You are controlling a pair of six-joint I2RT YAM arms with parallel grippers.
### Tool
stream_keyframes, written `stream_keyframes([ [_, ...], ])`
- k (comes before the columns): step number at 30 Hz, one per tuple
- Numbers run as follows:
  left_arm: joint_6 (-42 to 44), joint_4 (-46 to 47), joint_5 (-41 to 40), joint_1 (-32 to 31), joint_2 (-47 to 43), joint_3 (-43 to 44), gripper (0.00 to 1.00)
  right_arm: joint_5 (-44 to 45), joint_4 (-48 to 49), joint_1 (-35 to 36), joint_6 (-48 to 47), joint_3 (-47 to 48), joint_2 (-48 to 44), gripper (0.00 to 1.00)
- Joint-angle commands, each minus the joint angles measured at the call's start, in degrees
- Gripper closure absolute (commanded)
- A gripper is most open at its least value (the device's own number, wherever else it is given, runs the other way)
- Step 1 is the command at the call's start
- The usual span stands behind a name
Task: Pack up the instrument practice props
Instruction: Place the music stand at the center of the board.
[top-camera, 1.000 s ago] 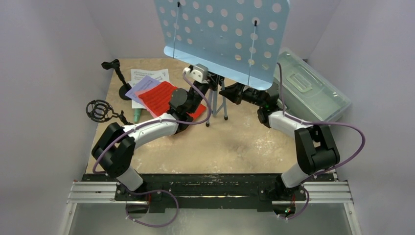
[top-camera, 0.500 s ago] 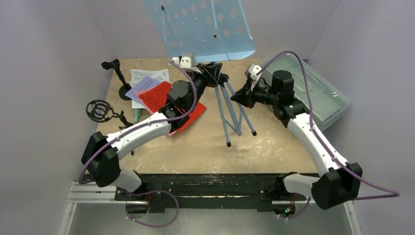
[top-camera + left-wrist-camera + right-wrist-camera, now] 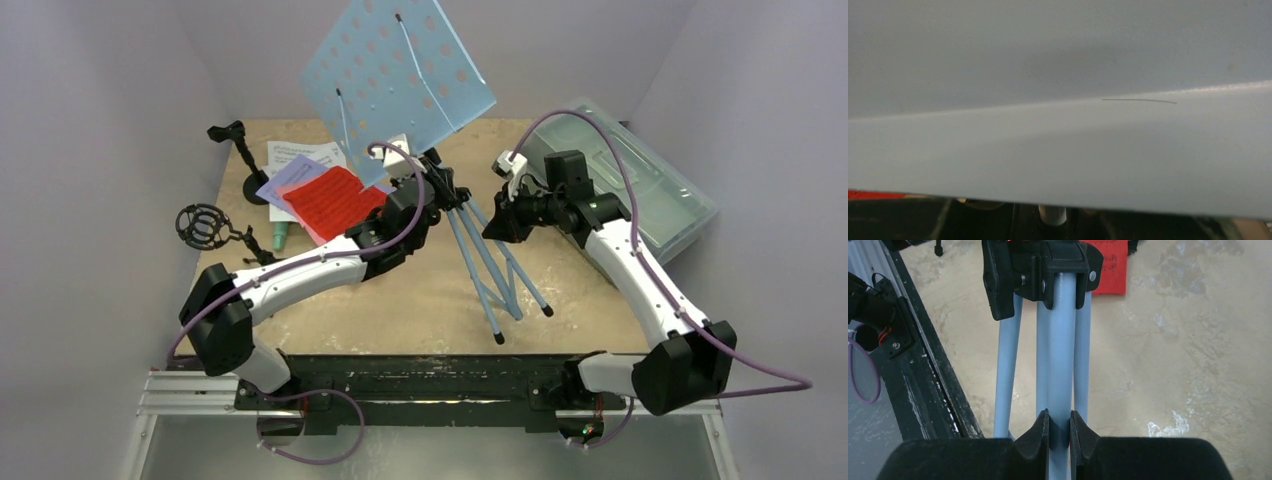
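The music stand should next go down with my left gripper onto the tabletop (image 3: 481,178), its plate partly over the red sheet, and be released there, since that spot is below the gripper.
The light-blue perforated music rack (image 3: 400,70) hangs tilted over the table, its folded tripod legs (image 3: 495,270) pointing at the near edge. My left gripper (image 3: 432,185) sits at the rack's black hub. In the left wrist view the panel (image 3: 1058,125) fills the frame, with a tube (image 3: 1052,215) between dark fingers at the bottom. My right gripper (image 3: 1059,432) is shut on one of the rack's legs, below the hub (image 3: 1043,267). Red (image 3: 330,200), lilac (image 3: 293,175) and white (image 3: 305,153) sheets lie at the back left. A teal microphone (image 3: 281,236) lies beside them.
A black round-base pole (image 3: 248,165) stands at the back left. A black tripod with a shock mount (image 3: 205,225) stands at the left edge. The translucent grey-green box (image 3: 630,185) lies at the right, lid shut. Grey walls close in the table.
The rack has swung: its panel turned and tilted to the left, and its legs folded together and swept toward the near edge. Both arms moved with it, the right gripper now lower on the leg.
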Motion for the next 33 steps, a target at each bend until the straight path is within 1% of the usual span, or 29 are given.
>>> stream_keyframes([
  [1, -1.4, -3.7, -5.6, -0.4, 1.8, 6.1, 1.0, -2.9, 2.9, 0.1, -1.3, 2.7, 2.4, 1.0],
  [4, -4.2, -8.4, -7.5, -0.3, 5.1, 8.6, 1.0, -2.1, 2.7, -0.4, -1.7, 3.1, 7.6, 1.0],
  [8, -7.3, -10.6, -6.4, 1.4, 8.9, 9.2, 1.0, -0.9, -1.1, -0.6, -5.1, 7.2, 15.3, 1.0],
  [11, -9.9, -11.1, -4.8, 3.9, 10.5, 8.7, 1.0, 0.0, -2.7, -0.8, -6.3, 10.2, 20.2, 1.0],
  [14, -10.9, -11.2, -4.4, 5.7, 12.2, 8.9, 1.0, 1.4, -2.0, -1.0, -6.3, 11.6, 22.8, 1.0],
  [18, -12.4, -12.1, -3.0, 8.1, 16.0, 10.9, 1.0, 2.4, -1.4, -1.1, -6.2, 13.9, 27.7, 1.0],
  [20, -13.7, -11.9, -0.7, 9.6, 18.2, 12.0, 1.0, 2.8, -1.9, -1.1, -6.4, 15.8, 30.8, 1.0],
  [22, -13.7, -13.1, -0.7, 10.3, 21.1, 14.4, 1.0, 3.5, -3.4, -1.2, -6.7, 18.0, 33.7, 1.0],
  [25, -12.9, -14.5, -0.8, 10.8, 25.2, 18.9, 1.0, 4.8, -2.9, -1.5, -6.2, 19.7, 36.4, 1.0],
  [27, -12.9, -17.2, -0.7, 11.2, 28.2, 21.4, 1.0, 6.1, -2.5, -1.9, -5.8, 20.7, 37.7, 1.0],
  [31, -12.5, -17.7, 0.6, 11.7, 32.3, 24.3, 1.0, 8.5, -2.1, -2.9, -5.7, 22.5, 40.6, 1.0],
  [33, -12.5, -17.3, 1.4, 11.8, 33.8, 24.7, 1.0, 9.3, -2.1, -3.4, -5.7, 23.0, 42.0, 0.95],
])
